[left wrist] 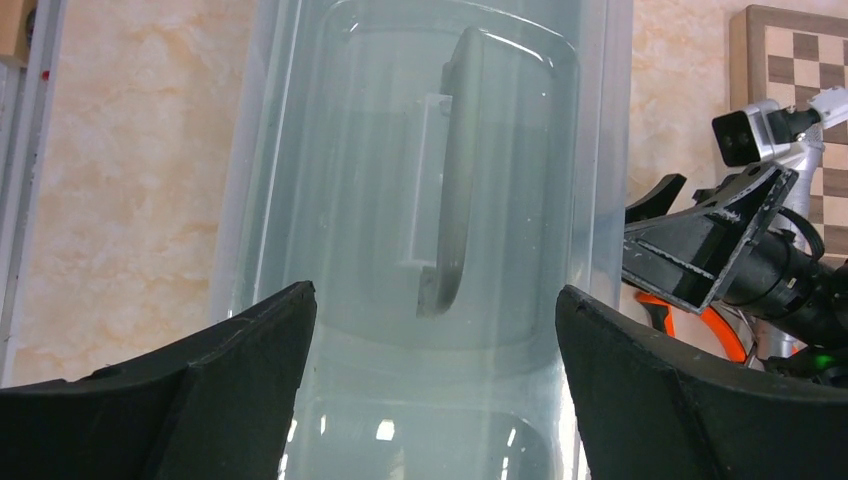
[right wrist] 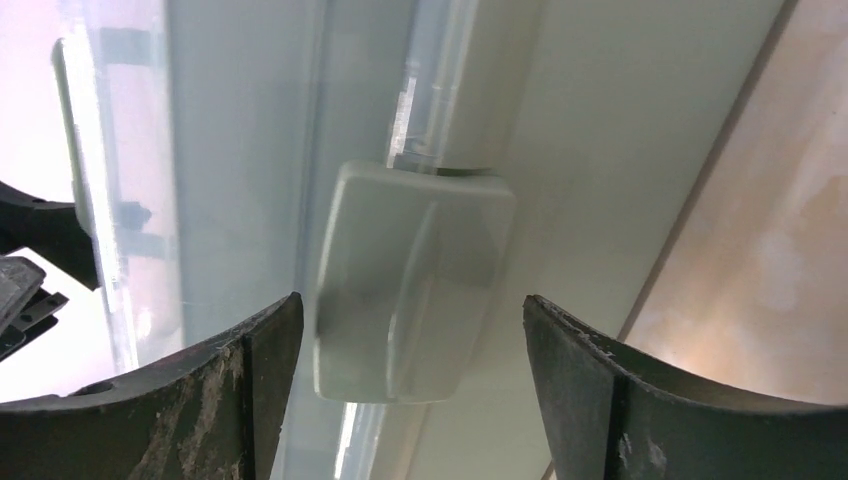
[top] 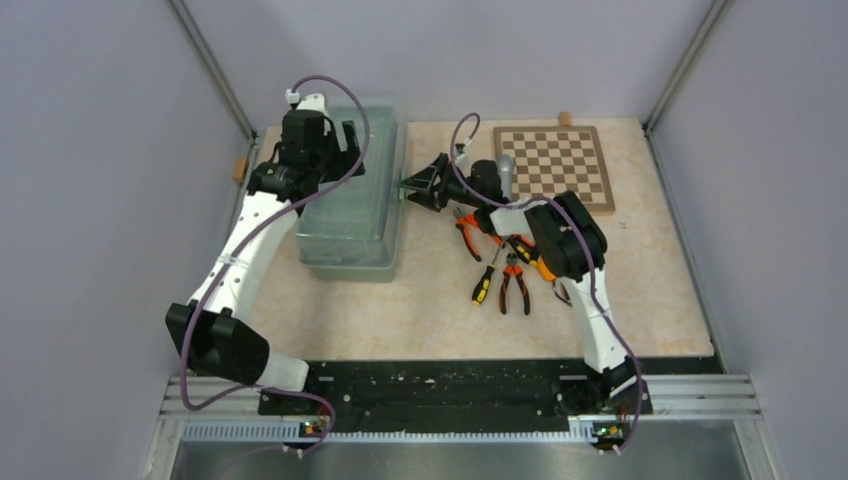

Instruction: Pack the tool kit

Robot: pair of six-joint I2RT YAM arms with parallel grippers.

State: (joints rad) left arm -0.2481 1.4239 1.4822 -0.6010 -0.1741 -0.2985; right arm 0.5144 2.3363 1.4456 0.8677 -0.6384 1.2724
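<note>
Next, the left gripper brings its open fingers outward and down around the grey carry handle point(left wrist: 455, 170) and closes them, since it lies below my gripper and outward of them.
The pale-green toolbox point(top: 350, 215) stands at the left with its translucent lid shut. My left gripper point(top: 335, 140) hovers open over the lid point(left wrist: 380, 200); its jaws point(left wrist: 435, 295) straddle the grey carry handle point(left wrist: 455, 170) from above without touching. My right gripper point(top: 420, 185) is open at the box's right side, and its jaws point(right wrist: 410, 305) stand either side of the grey latch point(right wrist: 410, 280). Orange-handled pliers point(top: 465, 232), a second pair point(top: 515, 285) and a yellow-black screwdriver point(top: 485, 280) lie on the table right of the box. The tape measure is hidden.
A wooden chessboard point(top: 555, 165) lies at the back right. Small wooden blocks sit at the back edge point(top: 565, 118) and the left edge point(top: 240, 168). The right arm point(top: 565, 240) lies over part of the tools. Grey walls close in the table.
</note>
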